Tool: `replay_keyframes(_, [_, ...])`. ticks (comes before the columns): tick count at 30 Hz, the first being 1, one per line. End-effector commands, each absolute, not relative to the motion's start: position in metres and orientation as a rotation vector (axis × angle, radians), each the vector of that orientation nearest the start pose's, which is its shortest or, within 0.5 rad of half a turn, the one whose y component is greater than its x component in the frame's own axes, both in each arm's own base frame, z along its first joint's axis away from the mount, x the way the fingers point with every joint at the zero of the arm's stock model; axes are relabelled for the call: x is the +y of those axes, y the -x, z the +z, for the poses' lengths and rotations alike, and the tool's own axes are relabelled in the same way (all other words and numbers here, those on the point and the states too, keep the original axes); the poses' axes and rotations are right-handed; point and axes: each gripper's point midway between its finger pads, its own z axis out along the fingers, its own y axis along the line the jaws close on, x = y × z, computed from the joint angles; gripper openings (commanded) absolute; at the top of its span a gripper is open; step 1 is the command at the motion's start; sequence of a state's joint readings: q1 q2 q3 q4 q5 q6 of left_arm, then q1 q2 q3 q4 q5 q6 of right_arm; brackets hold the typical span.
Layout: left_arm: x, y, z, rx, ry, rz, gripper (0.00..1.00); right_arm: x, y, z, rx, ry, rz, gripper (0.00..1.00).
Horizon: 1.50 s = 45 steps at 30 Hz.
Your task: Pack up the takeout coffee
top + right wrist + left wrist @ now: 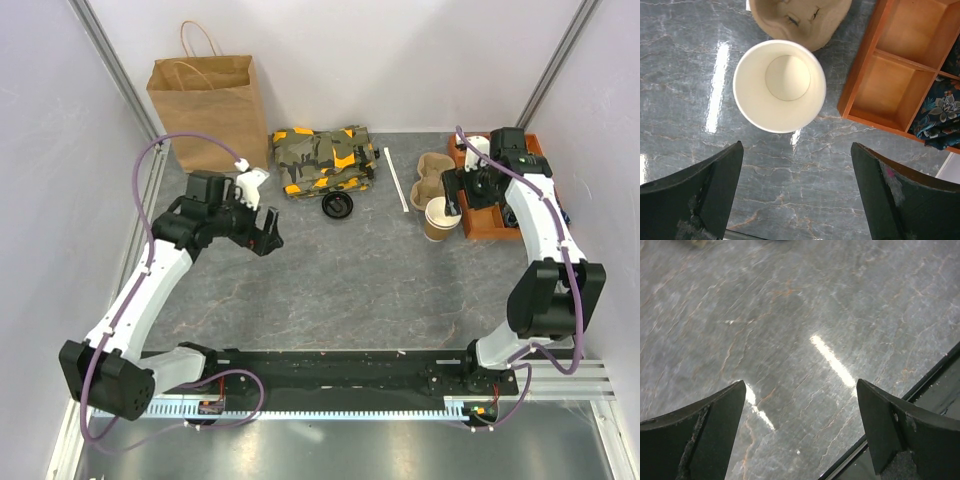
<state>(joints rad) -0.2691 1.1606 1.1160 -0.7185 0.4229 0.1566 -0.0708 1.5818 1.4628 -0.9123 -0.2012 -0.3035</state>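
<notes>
The gap on the side by the wooden tray has room for a finger. I need to lower my open right gripper onto the upper cup's rim (458,216) (822,102) on that side next.
No cup with a black lid on it shows in any view. A lidless brown cup (440,219) with a pale cream inside (779,85) stands at the right, and a round black lid (337,206) lies alone on the table's middle back. A brown paper bag (208,110) stands upright at the back left. My right gripper (456,197) (796,150) is open and empty, hovering just beside the lidless cup. My left gripper (262,232) (800,390) is open and empty over bare table, left of the lid.
A moulded-pulp carrier (430,178) (800,20) lies behind the cup. A wooden compartment tray (497,215) (900,75) sits at the right wall. A camouflage-patterned bundle (325,160) and a white straw (396,180) lie at the back. Grey walls close both sides.
</notes>
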Motion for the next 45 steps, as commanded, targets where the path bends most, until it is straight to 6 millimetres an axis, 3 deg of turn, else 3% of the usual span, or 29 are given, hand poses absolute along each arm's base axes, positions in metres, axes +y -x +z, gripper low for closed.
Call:
replay_keyframes(1, [-0.162, -0.292, 0.232, 2.104, -0.775, -0.516, 1.00, -0.008, -0.380, 0.178, 2.554, 0.376, 0.117, 0.94])
replay_keyframes(8, [-0.177, -0.286, 0.224, 2.131, -0.799, -0.571, 1.00, -0.009, -0.394, 0.160, 2.601, 0.331, 0.135, 0.80])
replay_keyframes(19, [-0.171, -0.282, 0.218, 2.124, -0.811, -0.535, 1.00, -0.017, -0.407, 0.137, 2.653, 0.277, 0.103, 0.60])
replay_keyframes(29, [-0.169, -0.285, 0.218, 2.128, -0.800, -0.520, 1.00, -0.022, -0.413, 0.128, 2.675, 0.195, 0.181, 0.53])
replay_keyframes(35, [-0.168, -0.285, 0.219, 2.125, -0.801, -0.512, 1.00, -0.021, -0.416, 0.129, 2.671, 0.158, 0.265, 0.42])
replay_keyframes(38, [-0.168, -0.285, 0.217, 2.131, -0.801, -0.513, 1.00, -0.018, -0.416, 0.130, 2.670, 0.154, 0.305, 0.33])
replay_keyframes(45, [-0.172, -0.290, 0.220, 2.127, -0.799, -0.526, 1.00, -0.015, -0.414, 0.142, 2.651, 0.143, 0.363, 0.00])
